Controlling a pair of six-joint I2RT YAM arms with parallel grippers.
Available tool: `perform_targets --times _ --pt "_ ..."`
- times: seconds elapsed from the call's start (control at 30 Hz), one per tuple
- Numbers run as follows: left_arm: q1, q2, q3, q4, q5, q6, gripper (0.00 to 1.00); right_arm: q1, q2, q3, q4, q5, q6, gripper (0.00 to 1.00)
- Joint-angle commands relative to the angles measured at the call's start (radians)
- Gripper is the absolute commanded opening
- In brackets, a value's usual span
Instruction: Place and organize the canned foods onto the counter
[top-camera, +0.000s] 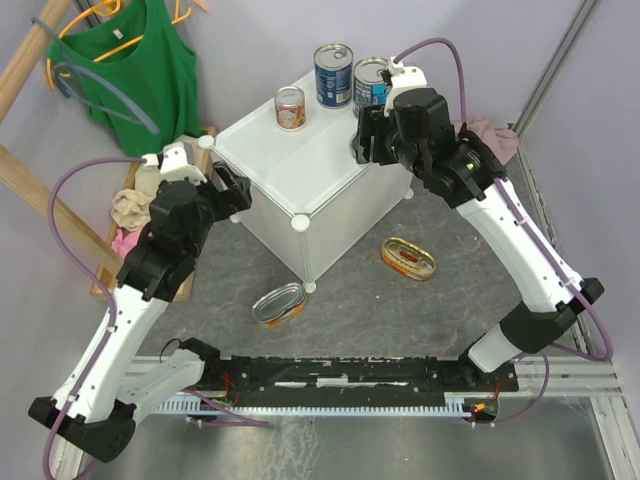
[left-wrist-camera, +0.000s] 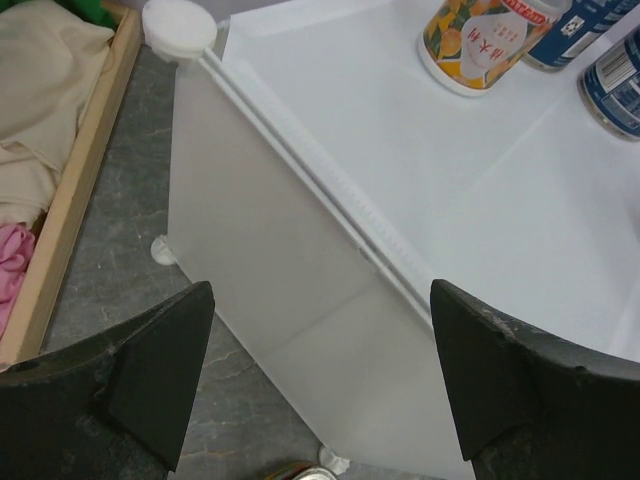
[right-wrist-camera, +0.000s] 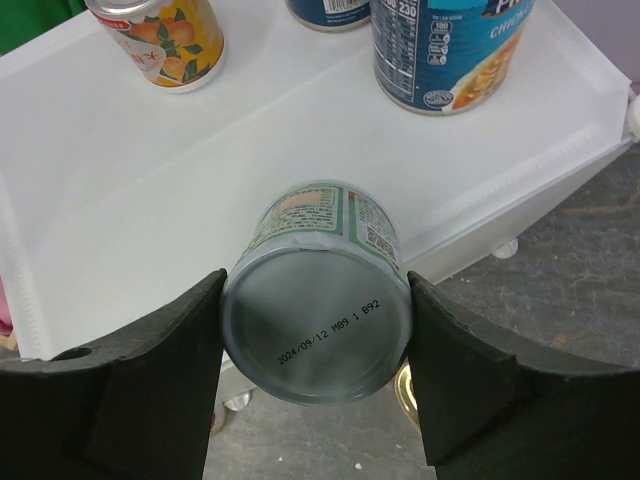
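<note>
I need to move my right gripper to its left in the top view, lower it and let go, because there is bare counter below it there, beside the orange-red can.
The white cube counter (top-camera: 290, 160) stands mid-table. On its top stand the orange-red can (top-camera: 290, 107) and two tall blue cans (top-camera: 333, 75) (top-camera: 368, 85). My right gripper (top-camera: 366, 142) is shut on the green-white can (right-wrist-camera: 318, 290), held over the counter's right front edge (right-wrist-camera: 560, 170) with its base toward the wrist camera. Two oval tins lie on the floor, one in front of the counter (top-camera: 278, 305) and one to its right (top-camera: 408, 258). My left gripper (top-camera: 236, 190) is open and empty beside the counter's left side wall (left-wrist-camera: 290, 290).
A green top (top-camera: 140, 70) hangs on the wooden rack (top-camera: 30, 190) at the far left. A wooden tray with beige and pink cloths (top-camera: 128, 215) sits close to my left arm. A pink cloth (top-camera: 490, 135) lies behind my right arm.
</note>
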Motion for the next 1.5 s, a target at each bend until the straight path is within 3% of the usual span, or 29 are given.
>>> perform_targets --times 0.0,0.4,0.77,1.47 --pt "-0.003 -0.047 -0.035 0.018 -0.008 -0.045 0.94 0.008 0.030 0.104 0.101 0.022 -0.015 0.09" --pt "-0.003 -0.135 -0.123 -0.017 0.021 -0.080 0.92 0.012 0.209 0.290 0.065 0.005 -0.021 0.09" --pt "-0.002 -0.161 -0.162 -0.033 0.041 -0.085 0.91 0.014 0.384 0.572 -0.084 0.000 -0.013 0.10" --pt "-0.002 -0.152 -0.168 -0.031 0.072 -0.099 0.91 0.012 0.456 0.677 -0.175 -0.011 0.023 0.17"
